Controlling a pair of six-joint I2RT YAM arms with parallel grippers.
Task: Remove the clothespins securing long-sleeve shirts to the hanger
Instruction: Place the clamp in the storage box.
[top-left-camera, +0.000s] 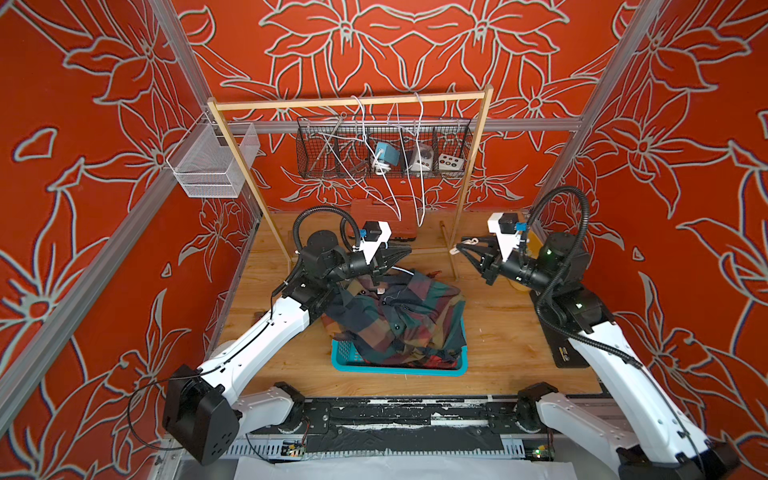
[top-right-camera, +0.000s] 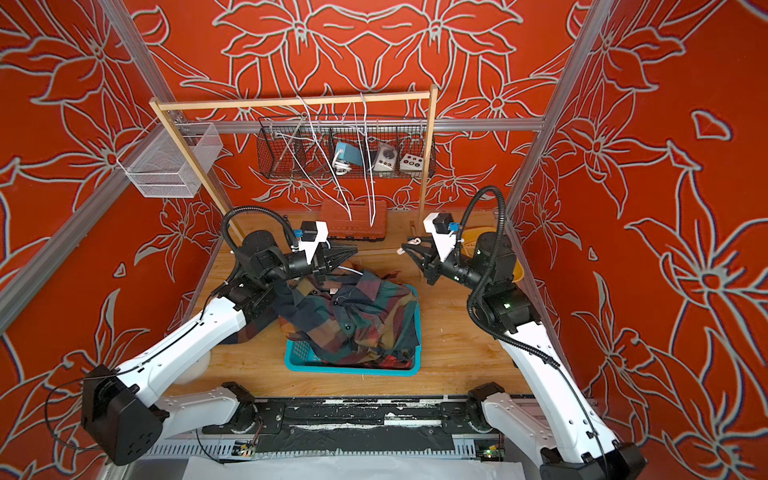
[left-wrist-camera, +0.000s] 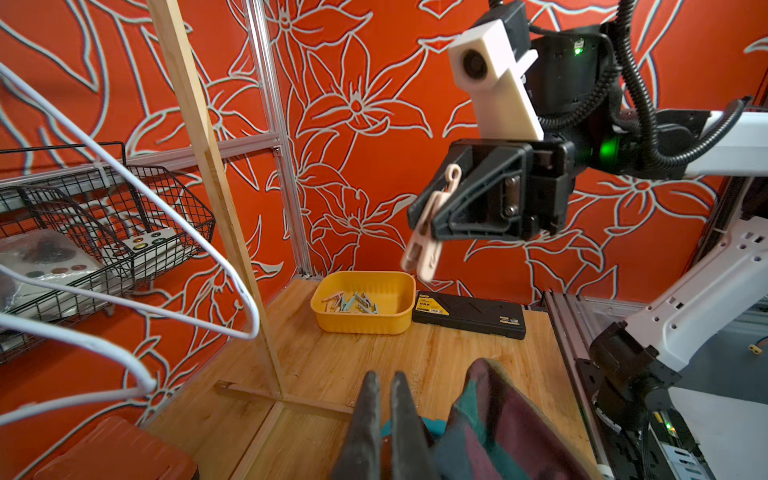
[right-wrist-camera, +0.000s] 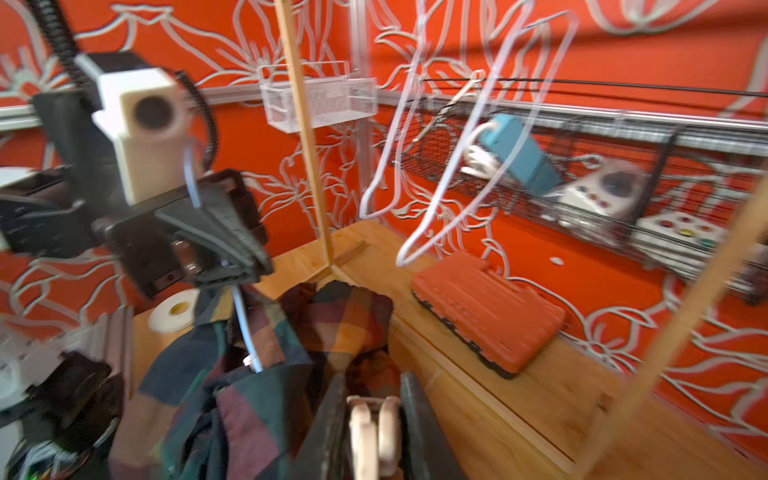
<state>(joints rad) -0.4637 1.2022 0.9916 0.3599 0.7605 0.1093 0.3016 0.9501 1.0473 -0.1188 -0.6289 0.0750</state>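
Note:
Other clothespins are already in the yellow tub (top-right-camera: 473, 237). My right gripper should next swing away from the heap and down over the tub to let go of the pale pink clothespin.
Plaid long-sleeve shirts (top-left-camera: 399, 320) (top-right-camera: 357, 316) in navy, green, maroon and mustard lie heaped in and over a teal basket (top-left-camera: 399, 370). My right gripper (top-left-camera: 459, 247) (right-wrist-camera: 374, 376) hovers right of the heap, shut on a pale pink clothespin (top-left-camera: 468, 241) (left-wrist-camera: 428, 245) (right-wrist-camera: 372, 428). My left gripper (top-left-camera: 409, 250) (left-wrist-camera: 385, 376) is shut above the middle of the heap's back edge. In the right wrist view a white hanger wire (right-wrist-camera: 245, 328) runs past its fingers into the shirts; I cannot tell whether it is clamped. Bare white hangers (top-left-camera: 419, 174) dangle from the wooden rail (top-left-camera: 349, 102).
A yellow tub (left-wrist-camera: 361, 320) with several clothespins (left-wrist-camera: 353, 303) sits at the back right beside a black case (left-wrist-camera: 469, 318). An orange case (top-left-camera: 374, 212) lies under the rail. A black wire basket (top-left-camera: 382, 149) and a white mesh basket (top-left-camera: 208, 162) hang on the frame.

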